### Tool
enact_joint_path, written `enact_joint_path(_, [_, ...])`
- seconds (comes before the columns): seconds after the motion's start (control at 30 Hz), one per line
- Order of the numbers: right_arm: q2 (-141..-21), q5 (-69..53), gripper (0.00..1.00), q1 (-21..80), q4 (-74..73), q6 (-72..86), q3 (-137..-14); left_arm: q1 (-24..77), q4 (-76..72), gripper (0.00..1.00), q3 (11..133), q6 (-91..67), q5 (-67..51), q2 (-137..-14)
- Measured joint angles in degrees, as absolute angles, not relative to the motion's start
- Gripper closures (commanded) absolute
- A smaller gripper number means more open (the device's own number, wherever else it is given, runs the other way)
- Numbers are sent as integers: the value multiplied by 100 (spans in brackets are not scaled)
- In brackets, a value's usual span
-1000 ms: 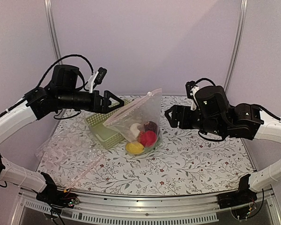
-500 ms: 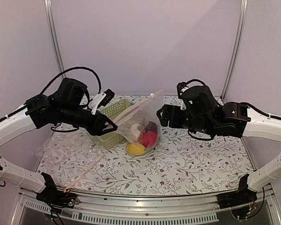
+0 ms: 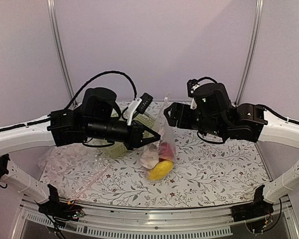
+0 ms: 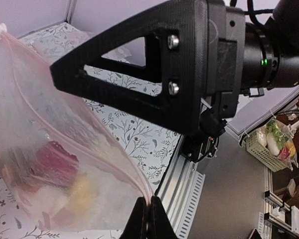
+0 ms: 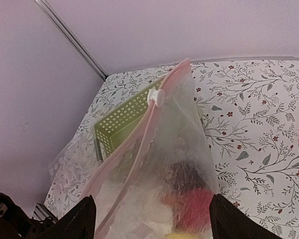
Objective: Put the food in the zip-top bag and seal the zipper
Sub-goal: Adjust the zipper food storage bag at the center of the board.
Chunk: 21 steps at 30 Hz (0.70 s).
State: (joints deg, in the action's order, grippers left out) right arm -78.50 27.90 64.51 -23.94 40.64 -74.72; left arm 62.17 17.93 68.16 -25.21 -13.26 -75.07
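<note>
The white slider is still beyond the open fingers of my right gripper, so my right gripper should next move outward along the pink zipper to the zipper's slider end [image 3: 167, 97] [image 5: 156, 98] and close there.
The zip-top bag [image 3: 161, 144] stands on the table with the food inside. A red piece [image 3: 167, 149], a yellow piece [image 3: 160, 171] and a white piece [image 3: 150, 159] show through the plastic, and a dark maroon piece [image 5: 187, 177] shows in the right wrist view. My left gripper [image 4: 148, 215] is shut on one end of the pink zipper [image 4: 89, 144]. The white slider [image 5: 157, 97] sits near the other, upper end. My right gripper [image 5: 154, 224] is open, one finger on each side of the bag and touching neither side. In the top view it [image 3: 165, 118] is just below the bag's top corner.
A light green lattice basket [image 5: 124, 119] stands on the floral table behind the bag, partly hidden by my left arm in the top view. A crumpled clear plastic bag [image 3: 72, 167] lies at the table's left. The metal front rail [image 3: 154, 219] runs along the near edge.
My left gripper swung right and closed on the zipper's end. The bag turned and shifted right and toward the front, now looking narrower. My right gripper moved in around the bag's upper part.
</note>
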Motion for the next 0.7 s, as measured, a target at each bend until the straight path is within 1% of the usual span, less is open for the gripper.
enact_joint_path(0.03, [-7850, 2790, 21, 6451, -2388, 4056, -7500, 6348, 1498, 76, 6858, -2630, -1256, -7675])
enact_joint_path(0.1, [-7850, 2797, 21, 6451, -2394, 4045, -7568, 6556, 1092, 50, 6923, -2733, -1151, -7933])
enact_joint_path(0.13, [-7850, 2823, 20, 6451, -2405, 4029, -7599, 6667, 823, 42, 6963, -2825, -1122, -8073])
enact_joint_path(0.3, [-7850, 3087, 21, 6451, -2873, 3907, -7874, 6917, 130, 11, 7039, -2947, -1334, -8337])
enact_joint_path(0.4, [-7861, 3273, 26, 6451, -3336, 3776, -8162, 6908, 266, 1, 7039, -2816, -1398, -8121])
enact_joint_path(0.57, [-8112, 3422, 29, 6449, -4193, 3487, -9115, 6554, 1251, 0, 7105, -2515, -1509, -7275])
enact_joint_path(0.7, [-8471, 3271, 34, 6357, -4622, 3332, -9749, 5542, 2255, 1, 7476, -2182, -1695, -6882])
